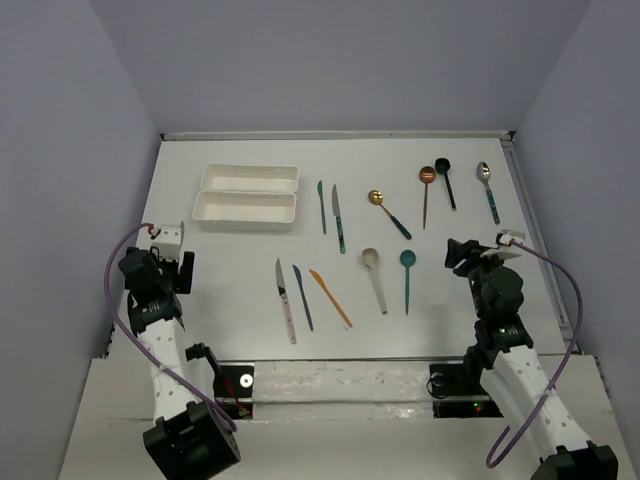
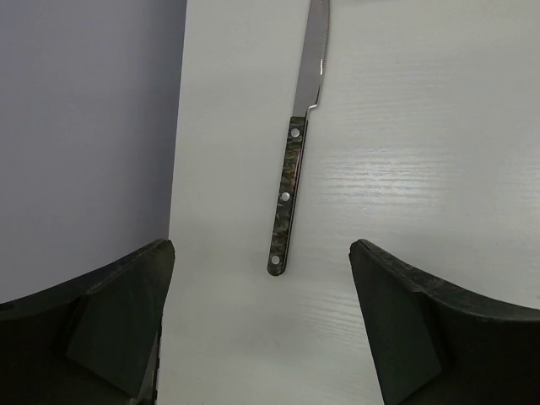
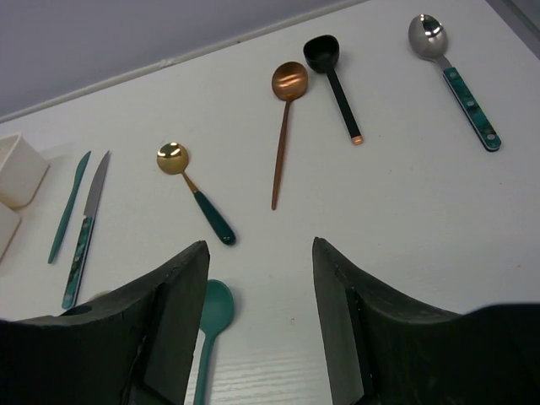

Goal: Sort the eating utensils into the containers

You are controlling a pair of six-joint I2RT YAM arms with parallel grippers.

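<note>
My right gripper goes to the left in the top view and down onto the teal spoon's handle near the spoon's bowl (image 1: pixel 407 278) (image 3: pixel 207 357) next, since it is slim.
Two joined white trays (image 1: pixel 250 197) sit at the back left. Several utensils lie loose on the table: a teal knife (image 1: pixel 321 205), a teal-handled knife (image 1: pixel 339 218), a gold spoon (image 1: pixel 388 212), a copper spoon (image 1: pixel 426 195), a black spoon (image 1: pixel 445 180), a silver spoon (image 1: pixel 488 190), a beige spoon (image 1: pixel 375 278), a teal spoon (image 1: pixel 407 278), a pale-handled knife (image 1: pixel 286 298), a dark blue knife (image 1: pixel 302 296) and an orange knife (image 1: pixel 330 297). My left gripper (image 1: pixel 160 262) is open and empty, with a dark-handled knife (image 2: pixel 287 198) ahead of it (image 2: pixel 261 325). My right gripper (image 1: pixel 465 252) is open and empty beside the teal spoon (image 3: pixel 211 316).
The purple side wall (image 2: pixel 84 126) runs close along the left of the dark-handled knife. In the right wrist view the gold spoon (image 3: pixel 192 190), copper spoon (image 3: pixel 283 126), black spoon (image 3: pixel 333 80) and silver spoon (image 3: pixel 460 80) lie ahead, with a tray corner (image 3: pixel 17 169) far left.
</note>
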